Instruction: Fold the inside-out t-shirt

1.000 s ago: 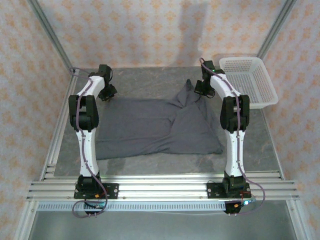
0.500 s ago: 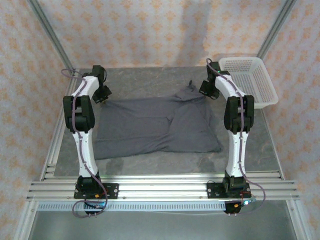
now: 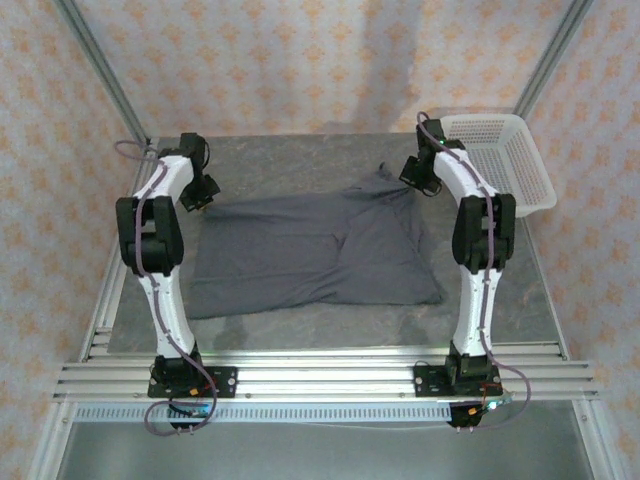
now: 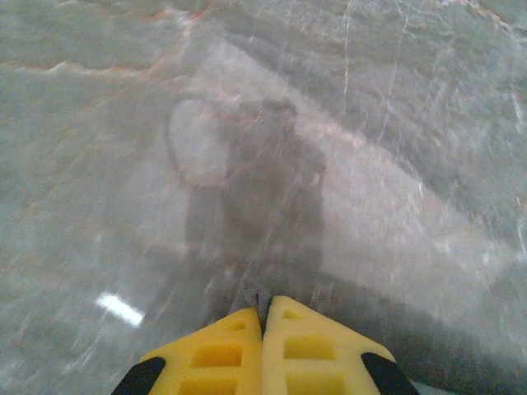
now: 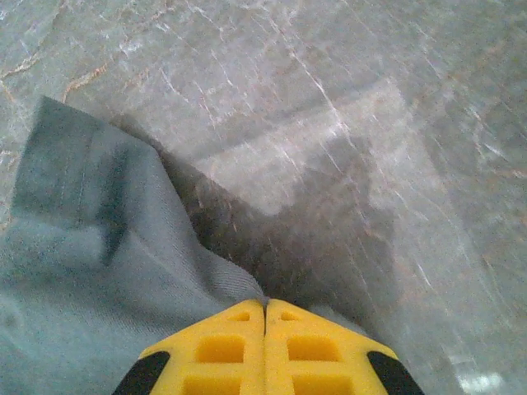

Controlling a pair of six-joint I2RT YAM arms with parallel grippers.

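My left gripper rises next, then moves back and down to release the thin edge on the flat cloth (image 3: 218, 254), since the shirt lies spread toward my base.
The inside-out t-shirt (image 3: 310, 250), plain dark slate grey, lies stretched across the middle of the table. My left gripper (image 3: 200, 197) pinches its far left corner; a sliver of grey cloth (image 4: 257, 296) pokes out between the shut yellow fingers (image 4: 230, 346). My right gripper (image 3: 418, 183) holds the far right corner, and the cloth (image 5: 107, 271) hangs away to the left from the shut yellow fingers (image 5: 305, 346). A small peak of fabric (image 3: 382, 172) rises beside the right gripper.
A white mesh basket (image 3: 530, 185) stands at the table's far right corner, just right of my right arm. Grey marbled tabletop (image 3: 300, 155) lies bare behind the shirt. Metal frame posts (image 3: 100, 70) and patterned walls close in the sides.
Both grippers have moved apart, left going left and right going right. The shirt's far edge has been pulled straighter and the bunched fold in its middle has flattened.
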